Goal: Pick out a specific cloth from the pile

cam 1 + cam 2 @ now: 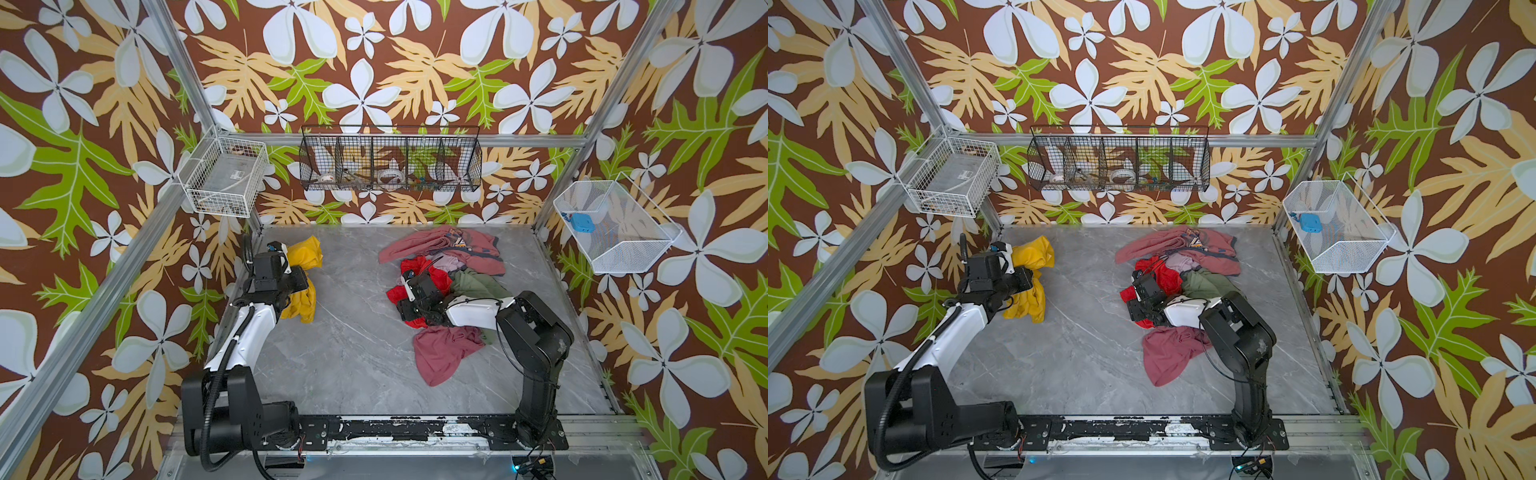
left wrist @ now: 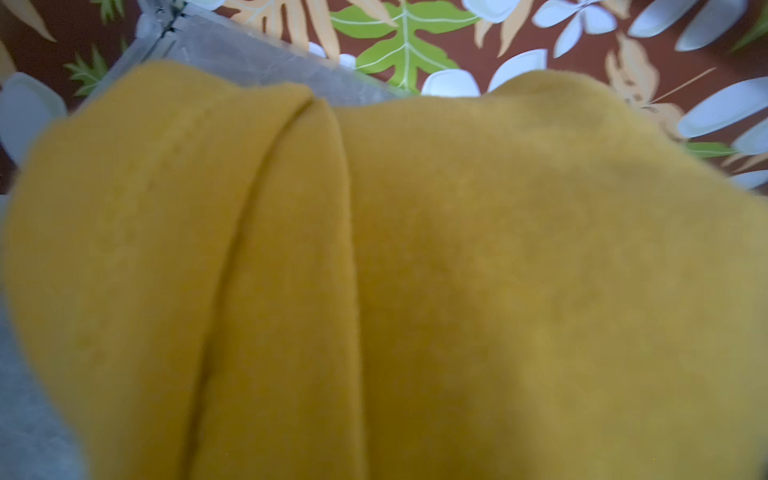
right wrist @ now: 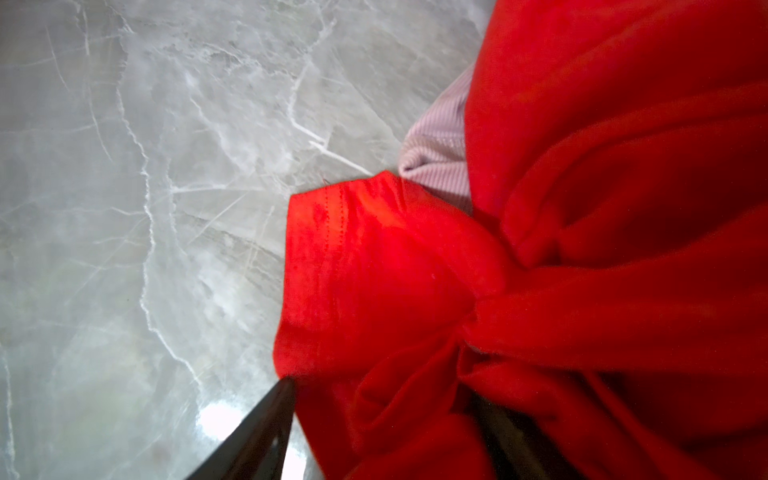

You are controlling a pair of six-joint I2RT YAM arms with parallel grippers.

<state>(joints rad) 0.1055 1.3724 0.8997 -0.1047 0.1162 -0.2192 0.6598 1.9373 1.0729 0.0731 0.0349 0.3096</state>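
Note:
The bare marble apart from the pile is below my left gripper, so I should lower that gripper next until the bunched cloth rests there, then open it to let the cloth go.
The cloth (image 1: 306, 254) is mustard yellow and sits at the table's far left, well apart from the pile (image 1: 478, 266). It bunches where my left gripper (image 1: 302, 283) is shut on it, and folds hang to either side. In the left wrist view the cloth (image 2: 374, 270) fills the frame and hides the fingers. My right gripper (image 1: 400, 301) points down into the pile's red garment (image 1: 434, 274). Its fingers (image 3: 286, 386) stand wide apart with red fabric (image 3: 395, 291) bunched between them. Both top views show the cloth (image 1: 1034, 254) and the pile (image 1: 1208, 266).
The pile holds dusty-pink garments at the back (image 1: 419, 245) and front (image 1: 444, 353), an olive one (image 1: 478, 284) and a lilac one (image 1: 451, 262). Bare grey marble table (image 1: 353, 332) lies between the arms. Wire baskets hang on the walls, at left (image 1: 226, 176), back (image 1: 390, 160) and right (image 1: 611, 226).

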